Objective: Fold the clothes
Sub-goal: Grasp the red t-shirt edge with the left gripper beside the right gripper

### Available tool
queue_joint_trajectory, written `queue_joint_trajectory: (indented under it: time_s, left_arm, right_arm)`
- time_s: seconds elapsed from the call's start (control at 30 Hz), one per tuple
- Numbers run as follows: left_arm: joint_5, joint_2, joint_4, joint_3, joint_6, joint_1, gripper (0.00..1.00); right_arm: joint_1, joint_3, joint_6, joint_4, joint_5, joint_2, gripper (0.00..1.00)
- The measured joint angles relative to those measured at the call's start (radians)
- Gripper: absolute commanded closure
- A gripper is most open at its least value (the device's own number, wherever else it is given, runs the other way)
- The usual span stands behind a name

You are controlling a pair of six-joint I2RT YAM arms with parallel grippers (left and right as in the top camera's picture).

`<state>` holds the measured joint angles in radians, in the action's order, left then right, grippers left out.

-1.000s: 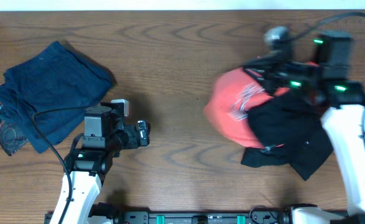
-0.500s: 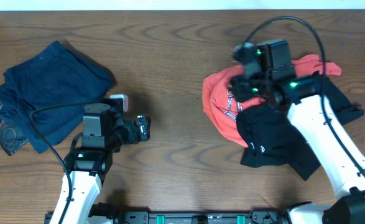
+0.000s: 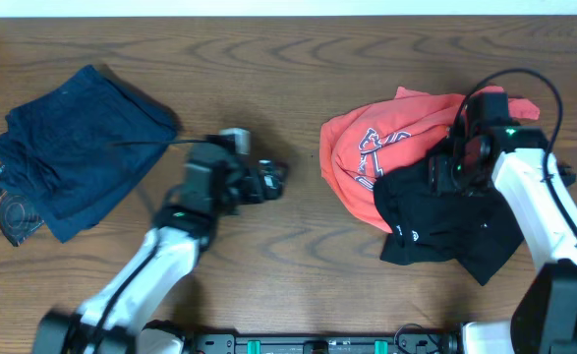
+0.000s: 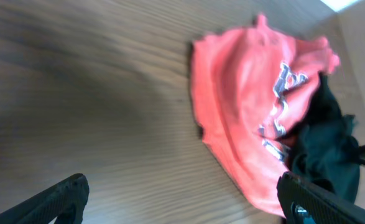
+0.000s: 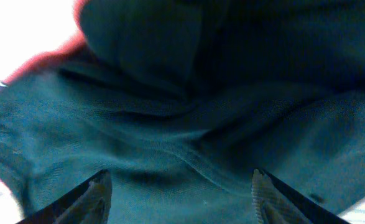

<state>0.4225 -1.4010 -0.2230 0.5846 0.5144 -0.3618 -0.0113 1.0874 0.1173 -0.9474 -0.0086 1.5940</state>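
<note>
The red shirt's nearest edge is below my left gripper and to its right in the overhead view. I need to move my left gripper down across the bare wood onto that edge.
A red shirt with white lettering lies crumpled at the right of the table, and a black garment overlaps its lower right side. My right gripper hangs open just over the black garment, which fills the right wrist view between the fingers; nothing is gripped. A sliver of red shirt shows at that view's left. My left gripper stands wide open over bare wood mid-table, pointing at the red shirt and black garment, apart from both.
A pile of dark blue folded clothes lies at the far left, with a dark printed garment tucked under its lower left corner. Bare wooden table lies between the two heaps. The right arm's cable loops above the red shirt.
My right gripper has opened and moved from the red shirt's left side back onto the black garment. The left arm has swung right towards the middle of the table.
</note>
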Motion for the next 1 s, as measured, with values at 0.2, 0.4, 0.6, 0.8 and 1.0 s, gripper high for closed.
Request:
queue_joint_trajectory:
  time_s: [0.2, 0.4, 0.6, 0.8, 1.0]
  left_arm:
    - [0.009, -0.244, -0.308, 0.002, 0.118, -0.166, 0.02]
    - [0.020, -0.431, -0.464, 0.052, 0.189, -0.255, 0.02]
    - [0.024, -0.541, -0.463, 0.188, 0.210, -0.301, 0.58]
    - [0.059, -0.559, -0.323, 0.198, 0.204, -0.258, 0.94]
    - [0.096, -0.421, -0.012, 0.201, 0.074, -0.121, 0.94]
  right_arm:
    - [-0.019, -0.053, 0.001, 0.012, -0.001, 0.021, 0.28]
    - [-0.019, -0.053, 0.001, 0.013, -0.002, 0.021, 0.28]
    - [-0.019, -0.053, 0.001, 0.001, -0.002, 0.021, 0.28]
    - [-0.019, -0.053, 0.002, 0.003, -0.003, 0.021, 0.37]
    - [-0.019, -0.053, 0.007, 0.032, -0.006, 0.021, 0.99]
